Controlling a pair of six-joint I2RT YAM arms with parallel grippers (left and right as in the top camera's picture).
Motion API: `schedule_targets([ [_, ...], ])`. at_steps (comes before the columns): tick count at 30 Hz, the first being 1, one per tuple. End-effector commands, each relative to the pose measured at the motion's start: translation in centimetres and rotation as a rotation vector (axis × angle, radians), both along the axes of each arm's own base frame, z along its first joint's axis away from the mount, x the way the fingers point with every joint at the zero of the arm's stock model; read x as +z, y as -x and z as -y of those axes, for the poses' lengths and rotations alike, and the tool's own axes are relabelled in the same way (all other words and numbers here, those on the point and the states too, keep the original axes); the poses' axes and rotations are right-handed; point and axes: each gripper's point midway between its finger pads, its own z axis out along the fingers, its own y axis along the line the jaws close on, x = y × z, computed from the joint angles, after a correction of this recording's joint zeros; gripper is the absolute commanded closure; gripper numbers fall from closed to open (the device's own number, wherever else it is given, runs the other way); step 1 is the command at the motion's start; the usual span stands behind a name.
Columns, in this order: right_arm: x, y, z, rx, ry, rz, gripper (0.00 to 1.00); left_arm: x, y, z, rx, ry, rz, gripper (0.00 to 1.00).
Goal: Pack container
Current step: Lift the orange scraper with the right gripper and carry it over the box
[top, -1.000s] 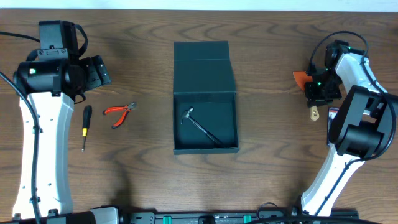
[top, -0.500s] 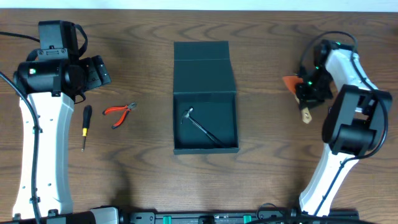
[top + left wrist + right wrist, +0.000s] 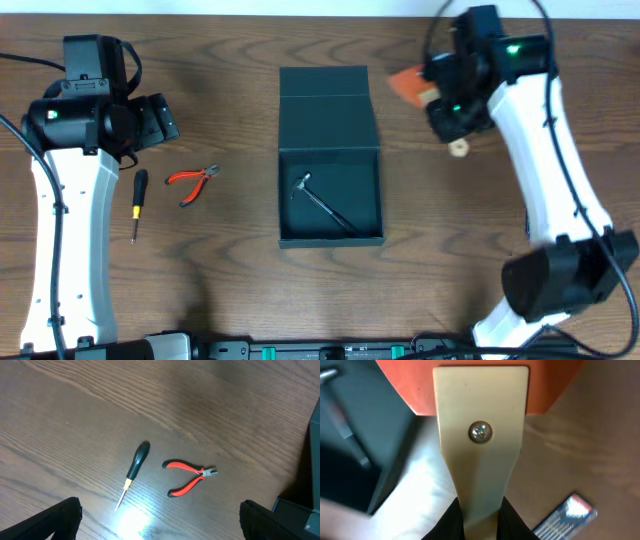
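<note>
My right gripper should next swing down and left in the overhead view, lower over the hammer (image 3: 322, 203) and release the scraper, as the open container is that way.
The container (image 3: 330, 241), a dark teal-grey box with its flap lid folded back, sits mid-table with a small hammer (image 3: 322, 203) inside. My right gripper (image 3: 452, 112) is shut on the beige handle of an orange-bladed scraper (image 3: 408, 83) and holds it above the table just right of the lid. In the right wrist view the scraper (image 3: 480, 435) fills the middle, my fingers (image 3: 480, 521) clamp its handle, and the container (image 3: 350, 465) is at the left. My left gripper (image 3: 150, 118) is open and empty, held high left of the container.
Red-handled pliers (image 3: 193, 180) and a black-handled screwdriver (image 3: 138, 200) lie on the wood table left of the container; both show in the left wrist view, pliers (image 3: 190, 477) and screwdriver (image 3: 134, 467). A flat packet of small tools (image 3: 565, 512) lies below the right gripper.
My right arm has swung up and to the left with the scraper, from the table's right side to beside the container lid. The left arm has not moved.
</note>
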Motion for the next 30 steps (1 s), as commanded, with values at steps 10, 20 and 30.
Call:
schedule_targets([
  [10,-0.5,6.1,-11.4,0.709,-0.087,-0.058,0.96,-0.6,0.3,-0.2,-0.008,-0.009,-0.032,0.02],
  [20,-5.1,7.3,-12.6,0.719,-0.081,-0.106,0.99,-0.6,0.3,-0.2,-0.008,-0.009,-0.032,0.01],
  [30,-9.8,8.5,-14.6,0.728,-0.087,-0.106,0.99,-0.6,0.3,-0.2,-0.008,-0.009,-0.031,0.02],
])
